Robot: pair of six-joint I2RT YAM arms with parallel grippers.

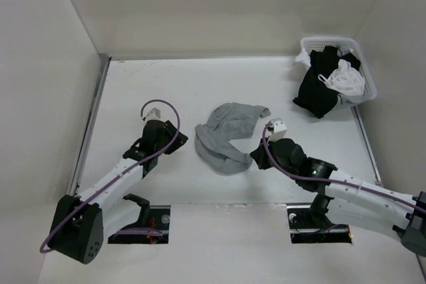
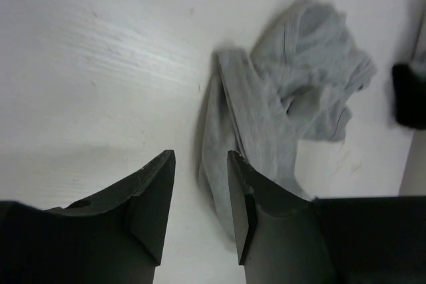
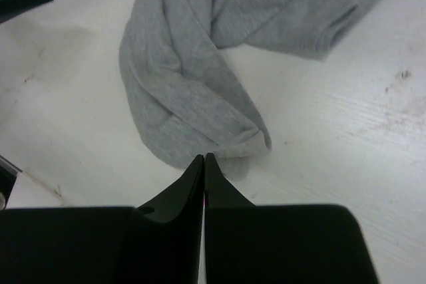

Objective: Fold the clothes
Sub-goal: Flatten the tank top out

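Observation:
The open fingers of my left gripper are above bare table, so next it should move outward and to the right in the top view, going down onto the garment's nearest corner (image 1: 200, 128) (image 2: 230, 58).
The clothes (image 1: 226, 134) are a light grey tank top lying crumpled in the middle of the white table. In the left wrist view the clothes (image 2: 279, 98) lie just ahead and to the right of my left gripper (image 2: 200, 157). Its jaws are open over bare table and its right finger (image 2: 243, 191) is at the cloth's edge. My left gripper (image 1: 178, 143) sits at the garment's left side. My right gripper (image 1: 256, 157) is at its lower right end. Its tips (image 3: 204, 157) are shut at the near edge of the clothes (image 3: 180, 98), with no cloth seen between them.
A white basket (image 1: 369, 71) stands at the back right with black garments (image 1: 319, 88) hanging over its side and a small white garment (image 1: 346, 78) on top. Walls close the table at the back and both sides. The right arm (image 2: 409, 94) shows beyond the cloth.

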